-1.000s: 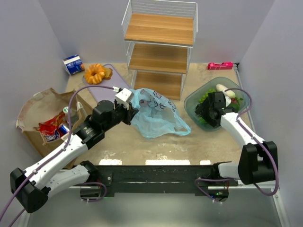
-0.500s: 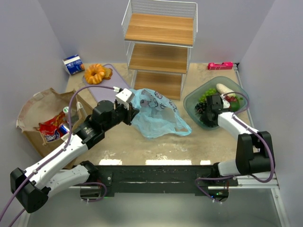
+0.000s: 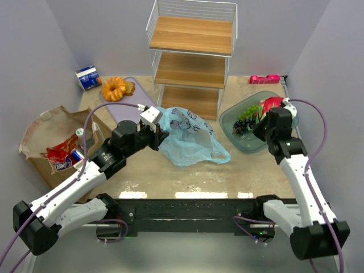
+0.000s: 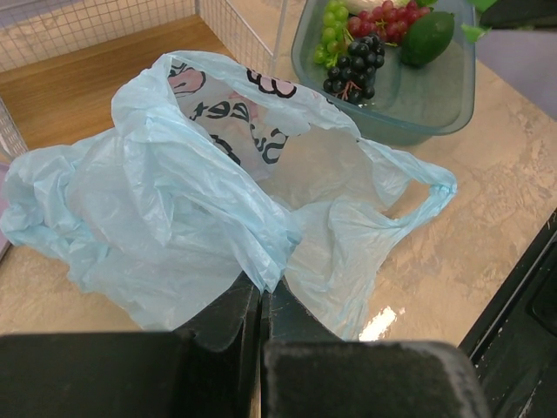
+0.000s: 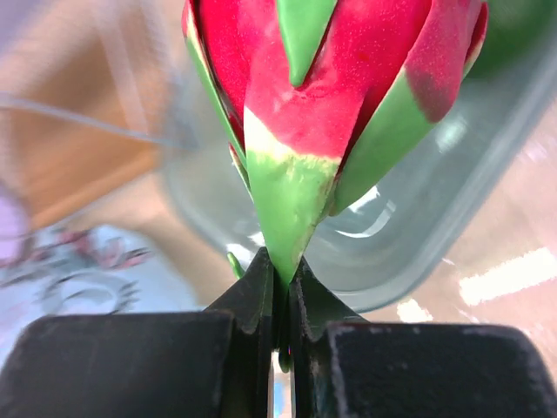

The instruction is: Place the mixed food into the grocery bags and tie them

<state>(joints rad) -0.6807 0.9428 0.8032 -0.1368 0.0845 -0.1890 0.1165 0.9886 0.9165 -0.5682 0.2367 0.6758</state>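
The dragon fruit (image 3: 271, 104) goes over in my right gripper next, down inside and free. This works since the bag's mouth (image 3: 200, 138) gapes open to the gripper's left in the top view.
My left gripper (image 3: 157, 135) (image 4: 264, 287) is shut on a fold of the light-blue plastic bag (image 3: 185, 136) (image 4: 200, 192), which lies crumpled with its mouth toward the green bowl (image 3: 230, 126) (image 4: 457, 96). My right gripper (image 3: 268, 115) (image 5: 283, 274) is shut on a green leaf tip of the pink dragon fruit (image 3: 271, 104) (image 5: 331, 78), held above the bowl's right side. Dark grapes (image 3: 243, 125) (image 4: 355, 65), green grapes (image 3: 250, 109) and red grapes (image 4: 392, 16) stay in the bowl. The brown paper bag (image 3: 48, 128) on the left holds the red packet (image 3: 61, 154).
A wire rack with wooden shelves (image 3: 190, 57) stands at the back centre. An orange ring pastry (image 3: 114, 88) and a blue-white carton (image 3: 88, 78) sit at the back left on and beside a purple mat (image 3: 136, 108). A pink object (image 3: 264, 79) lies by the back right wall.
My right gripper shut on the dragon fruit in the bowl and lifted it, the arm swinging up and to the right. The left arm and blue bag stayed put.
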